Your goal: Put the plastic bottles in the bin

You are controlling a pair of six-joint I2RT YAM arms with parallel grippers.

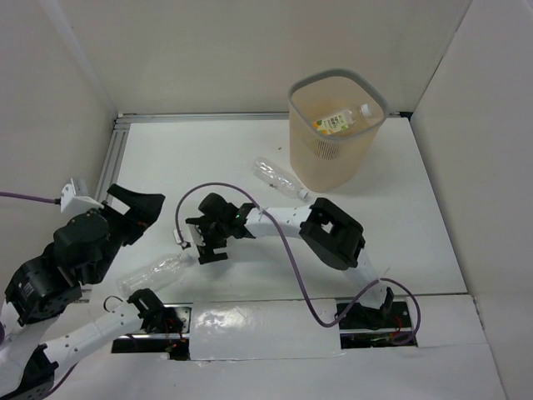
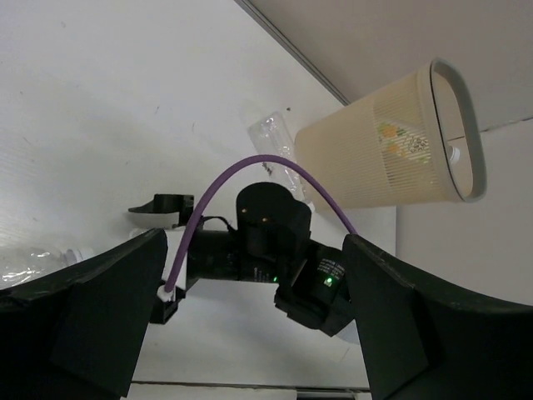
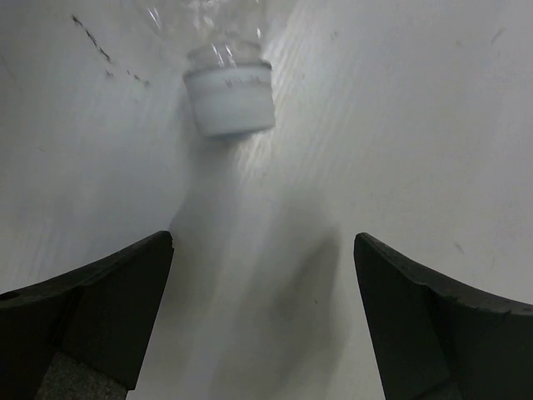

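Note:
The front bottle's white cap (image 1: 188, 257) (image 3: 229, 98) is still ahead of my open, empty fingers, so I need to move my right gripper to the left in the top view next, onto the cap.
A clear plastic bottle (image 1: 158, 272) lies on the white table near the front left, and its white cap (image 3: 229, 98) shows ahead in the right wrist view. My right gripper (image 1: 208, 248) hangs open just right of that cap, with nothing between its fingers (image 3: 100, 300). A second clear bottle (image 1: 278, 179) lies next to the bin (image 1: 335, 171). The beige bin holds a bottle with a yellow-green label (image 1: 336, 122). My left gripper (image 1: 137, 202) is open and empty at the left, facing the right arm, and the bin (image 2: 391, 154) shows in its view.
A purple cable (image 1: 287, 250) loops from the right arm over the table. White walls close in the table on the left, back and right. An aluminium rail (image 1: 112, 158) runs along the left edge.

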